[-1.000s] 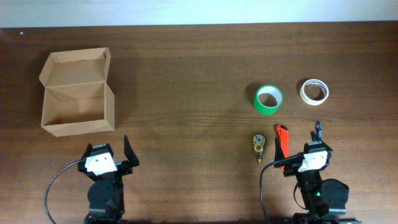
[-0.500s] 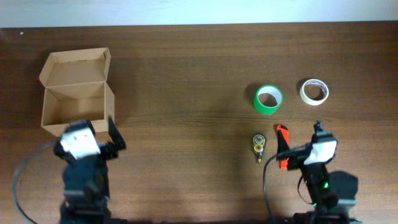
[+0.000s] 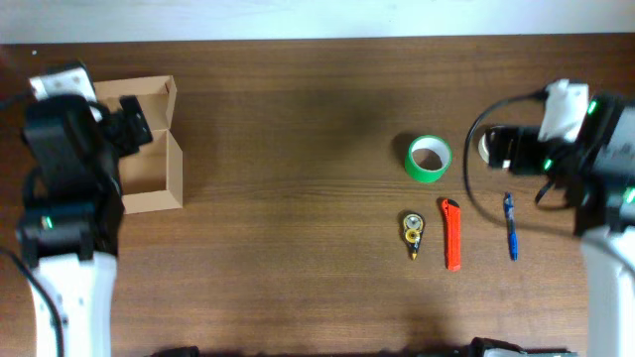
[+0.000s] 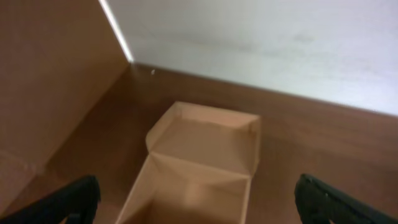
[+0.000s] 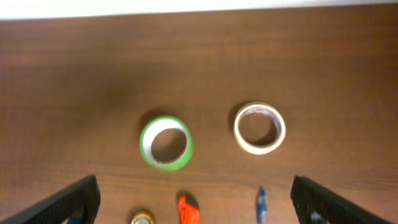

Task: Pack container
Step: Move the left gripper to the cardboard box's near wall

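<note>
The left gripper lowers and shifts toward the tape rolls next, onto the top edge of the container's side facing them, since that side stands clear of my arm.
The container (image 3: 161,184), a plain brown cardboard box with its flap lid open, stands at the far left, partly hidden by my left arm. In the left wrist view it (image 4: 200,155) lies below and ahead, and what shows of its inside looks empty. My left gripper (image 3: 127,121) hovers over it, open and empty (image 4: 199,208). My right gripper (image 3: 502,149) is open and empty (image 5: 199,204), high above the items at the right. There lie a green tape roll (image 3: 429,159) (image 5: 165,142) and a white tape roll (image 3: 485,148) (image 5: 259,127).
An orange box cutter (image 3: 451,235) (image 5: 188,211), a blue pen (image 3: 510,226) (image 5: 260,205) and a small yellow tape dispenser (image 3: 412,233) (image 5: 142,218) lie in front of the rolls. A white wall borders the table's far edge.
Both arms have lifted from the front edge and swung toward the back. The left one is now over the box, the right one by the white roll. The pen and cutter are uncovered.
</note>
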You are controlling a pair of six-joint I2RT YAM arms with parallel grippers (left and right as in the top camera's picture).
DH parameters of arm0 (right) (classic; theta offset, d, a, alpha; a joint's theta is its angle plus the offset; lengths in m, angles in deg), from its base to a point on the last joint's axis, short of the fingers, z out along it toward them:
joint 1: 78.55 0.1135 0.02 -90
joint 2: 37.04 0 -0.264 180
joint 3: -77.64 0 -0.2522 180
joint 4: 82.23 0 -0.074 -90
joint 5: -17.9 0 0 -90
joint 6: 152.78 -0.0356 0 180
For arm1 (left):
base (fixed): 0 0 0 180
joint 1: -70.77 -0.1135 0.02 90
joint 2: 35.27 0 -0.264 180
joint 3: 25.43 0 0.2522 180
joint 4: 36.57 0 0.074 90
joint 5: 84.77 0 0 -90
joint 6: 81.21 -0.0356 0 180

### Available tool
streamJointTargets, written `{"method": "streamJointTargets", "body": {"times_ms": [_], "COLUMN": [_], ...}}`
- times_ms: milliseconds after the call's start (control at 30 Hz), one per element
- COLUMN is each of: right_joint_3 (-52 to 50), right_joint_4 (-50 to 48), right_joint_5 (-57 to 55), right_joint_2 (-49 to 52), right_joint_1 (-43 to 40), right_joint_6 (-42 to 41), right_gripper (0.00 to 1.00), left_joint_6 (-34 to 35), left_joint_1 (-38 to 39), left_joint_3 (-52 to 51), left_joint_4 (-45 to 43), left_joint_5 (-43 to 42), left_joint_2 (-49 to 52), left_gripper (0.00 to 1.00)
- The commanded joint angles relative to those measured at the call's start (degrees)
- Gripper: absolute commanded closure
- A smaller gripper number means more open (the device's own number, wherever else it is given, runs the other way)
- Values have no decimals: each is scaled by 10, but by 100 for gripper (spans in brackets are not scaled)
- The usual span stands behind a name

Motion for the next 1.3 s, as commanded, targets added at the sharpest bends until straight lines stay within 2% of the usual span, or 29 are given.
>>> {"method": "streamJointTargets", "body": {"times_ms": [0, 133, 300, 467, 600, 700, 833, 933, 1067, 1133, 1267], "right_joint_3": [74, 90, 90, 91, 91, 91, 91, 91, 91, 91, 91], "right_joint_4": [41, 56, 58, 78, 109, 134, 136, 134, 134, 134, 124], "right_joint_5": [-4, -4, -28, -73, -72, -71, -71, -71, -65, -46, -10], "right_joint_2": [54, 84, 90, 92, 104, 117, 137, 154, 177, 187, 202], "right_joint_1": [-9, -9, -10, -34, -72, -92, -102, -102, -102, -102, -102], "right_joint_6": [6, 3, -57, -97, -104, -104, -104, -104, -104, -104, -104], "right_gripper": [1, 1, 1, 1, 1, 1, 1, 1, 1, 1, 1], "left_joint_6": [-9, -9, -9, -39, -43, -49, -50, -82, -100, -115, -115], "left_joint_1": [-12, -12, -12, -16, -33, -52, -71, -70, -67, -60, -31], "left_joint_3": [29, 29, 30, 44, 89, 122, 153, 161, 161, 161, 161], "left_joint_4": [26, 59, 50, 63, 143, 201, 261, 295, 320, 323, 323], "left_joint_5": [-12, -12, -13, -37, -44, -86, -128, -177, -207, -223, -223], "left_joint_2": [49, 105, 162, 191, 221, 254, 283, 287, 287, 287, 290], "left_gripper": [0, 0, 0, 0, 0, 0, 4, 7, 11, 16, 18]}}
